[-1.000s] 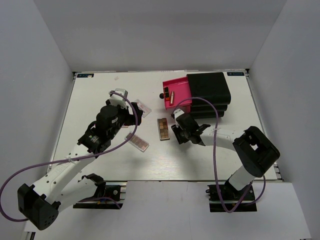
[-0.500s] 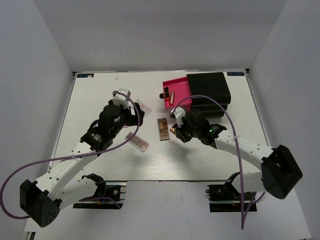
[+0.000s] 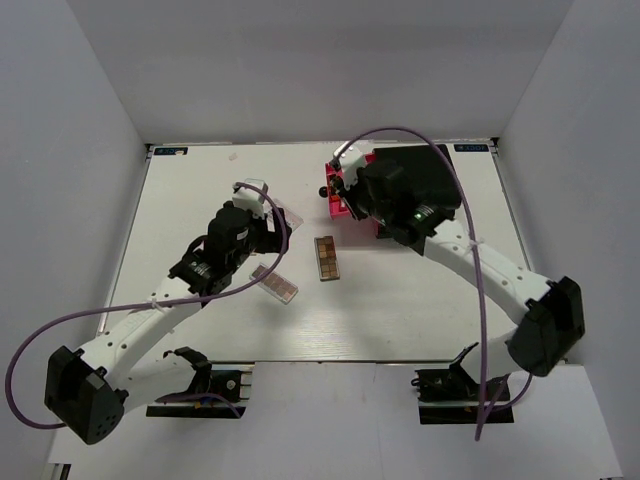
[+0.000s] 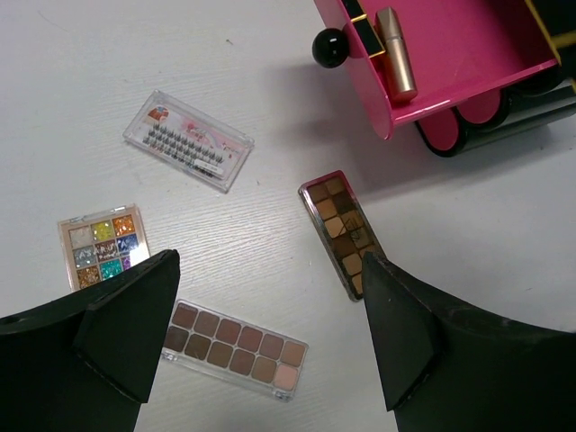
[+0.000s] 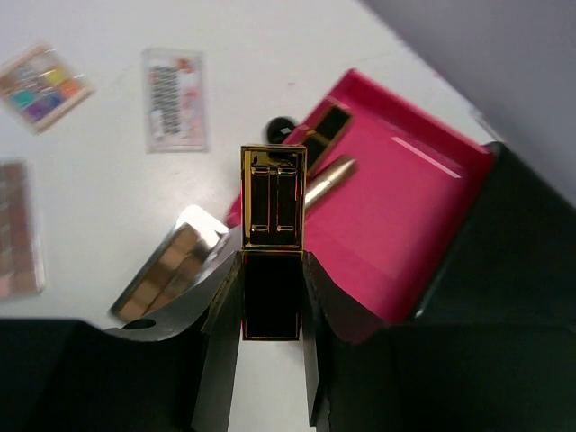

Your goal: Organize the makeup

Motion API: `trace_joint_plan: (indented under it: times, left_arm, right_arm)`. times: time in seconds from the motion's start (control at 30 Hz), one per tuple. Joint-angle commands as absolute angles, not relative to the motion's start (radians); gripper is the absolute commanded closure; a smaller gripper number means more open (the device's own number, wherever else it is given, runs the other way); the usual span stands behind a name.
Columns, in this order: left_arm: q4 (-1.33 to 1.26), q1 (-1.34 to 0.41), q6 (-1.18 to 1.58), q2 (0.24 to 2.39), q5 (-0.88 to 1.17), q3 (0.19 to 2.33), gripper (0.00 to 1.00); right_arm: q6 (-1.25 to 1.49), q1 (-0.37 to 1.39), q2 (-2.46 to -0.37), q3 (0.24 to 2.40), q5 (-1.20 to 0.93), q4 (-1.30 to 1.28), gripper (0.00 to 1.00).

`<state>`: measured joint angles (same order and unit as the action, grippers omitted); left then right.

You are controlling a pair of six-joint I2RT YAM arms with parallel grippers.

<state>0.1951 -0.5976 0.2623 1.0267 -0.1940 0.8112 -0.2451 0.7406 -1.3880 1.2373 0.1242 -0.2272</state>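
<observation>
My right gripper will next go down and outward into the open pink drawer (image 5: 405,234) and bring the lipstick down beside the rose-gold tube (image 5: 328,180), because the drawer's bottom is bare there.
My right gripper (image 5: 273,261) is shut on a gold-and-black lipstick (image 5: 273,202) and holds it in the air at the front edge of the open pink drawer (image 5: 405,234). In the drawer lie a rose-gold tube (image 5: 328,180) and another gold-and-black lipstick (image 5: 324,130). In the top view this gripper (image 3: 343,198) hides most of the drawer. My left gripper (image 4: 270,333) is open and empty, above a long brown palette (image 4: 236,349). A dark brown palette (image 4: 346,229), a colourful palette (image 4: 101,245) and a clear lash card (image 4: 187,140) lie on the table.
The big black box (image 3: 420,180) stands at the back right, its pink drawer (image 4: 468,54) pulled out to the left. The dark brown palette (image 3: 326,257) lies mid-table and the long palette (image 3: 275,284) to its left. Grey walls ring the white table (image 3: 180,200).
My right arm has risen from the table beside the dark brown palette and swung back to the pink drawer with the lipstick. My left gripper has dipped slightly.
</observation>
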Motion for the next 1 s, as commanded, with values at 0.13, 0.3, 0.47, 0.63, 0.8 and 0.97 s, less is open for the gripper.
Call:
trace_joint_plan:
  times: [0.13, 0.3, 0.47, 0.63, 0.8, 0.97]
  left_arm:
    - [0.196, -0.597, 0.261, 1.086, -0.15, 0.848, 0.09]
    - [0.198, -0.597, 0.267, 1.103, -0.135, 0.853, 0.09]
    - [0.187, -0.597, 0.275, 1.117, -0.126, 0.85, 0.08]
    - [0.183, -0.597, 0.288, 1.161, -0.11, 0.861, 0.09]
    - [0.167, -0.588, 0.304, 1.203, -0.11, 0.868, 0.09]
    - [0.157, -0.577, 0.35, 1.288, -0.077, 0.902, 0.17]
  right_arm:
    - [-0.25, 0.71, -1.586, 1.426, 0.414, -0.166, 0.84]
    - [-0.258, 0.695, -1.727, 1.548, 0.466, -0.264, 0.72]
    - [-0.261, 0.681, -1.761, 1.557, 0.479, -0.265, 0.42]
    - [-0.242, 0.652, -1.784, 1.591, 0.451, -0.308, 0.39]
    - [-0.222, 0.638, -1.694, 1.543, 0.278, -0.311, 0.45]
    - [-0.196, 0.594, -1.525, 1.47, 0.169, -0.265, 0.77]
